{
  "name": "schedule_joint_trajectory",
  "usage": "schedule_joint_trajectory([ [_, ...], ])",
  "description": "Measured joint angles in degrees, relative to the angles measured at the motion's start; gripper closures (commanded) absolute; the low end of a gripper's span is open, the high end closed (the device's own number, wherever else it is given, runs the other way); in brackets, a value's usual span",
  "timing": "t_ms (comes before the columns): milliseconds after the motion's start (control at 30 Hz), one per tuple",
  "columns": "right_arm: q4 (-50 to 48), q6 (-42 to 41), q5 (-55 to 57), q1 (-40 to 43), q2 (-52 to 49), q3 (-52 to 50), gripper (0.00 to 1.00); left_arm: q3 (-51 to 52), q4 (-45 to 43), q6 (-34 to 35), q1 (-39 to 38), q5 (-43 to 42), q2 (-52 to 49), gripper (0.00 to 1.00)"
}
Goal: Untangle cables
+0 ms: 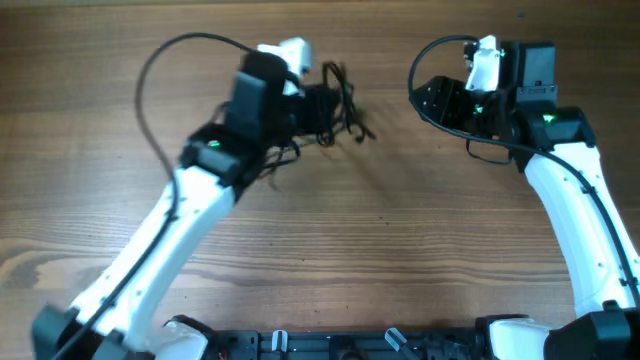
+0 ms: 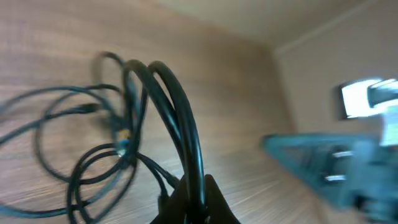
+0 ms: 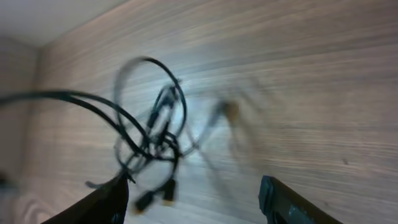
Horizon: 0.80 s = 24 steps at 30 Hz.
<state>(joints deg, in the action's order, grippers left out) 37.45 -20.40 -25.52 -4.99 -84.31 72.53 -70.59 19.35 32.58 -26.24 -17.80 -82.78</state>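
I will pull the doubled piece of cable away from my right gripper next, to the left in the overhead view, with my left gripper and release it, because the cable loops hang bunched.
The cables (image 1: 342, 98) are a tangle of thin black loops at the top centre of the table. My left gripper (image 1: 316, 106) is shut on a doubled strand of them (image 2: 186, 130) and holds the bundle up, with loose loops and small plugs hanging to the left (image 2: 118, 140); the jaws (image 2: 194, 194) pinch the strand. My right gripper (image 1: 436, 100) is open and empty, a short way to the right of the bundle. In the right wrist view the bundle (image 3: 155, 140) hangs ahead of the open fingers (image 3: 194, 184), close to the left finger, plugs dangling (image 3: 155, 196).
The wooden table (image 1: 400, 230) bears the cables' shadow. Thicker black arm wires loop beside each arm (image 1: 150, 70) (image 1: 418, 85). The right gripper shows blurred in the left wrist view (image 2: 336, 168). The arm bases stand at the front edge.
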Motion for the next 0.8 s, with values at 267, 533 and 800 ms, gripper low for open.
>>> schedule_joint_trajectory([
  [267, -4.17, 0.15, -6.67, -1.79, -0.07, 0.00, 0.31, -0.26, -5.88, 7.45, 6.56, -18.53, 1.97, 0.96],
  [533, -8.37, 0.15, -9.77, -4.98, -3.76, 0.00, 0.31, -0.26, -6.95, 8.57, 6.93, -28.55, 1.97, 0.96],
  [800, -9.51, 0.15, -11.69, -6.60, -6.03, 0.00, 0.32, -0.26, -8.94, 8.85, 7.48, -30.12, 1.97, 0.96],
])
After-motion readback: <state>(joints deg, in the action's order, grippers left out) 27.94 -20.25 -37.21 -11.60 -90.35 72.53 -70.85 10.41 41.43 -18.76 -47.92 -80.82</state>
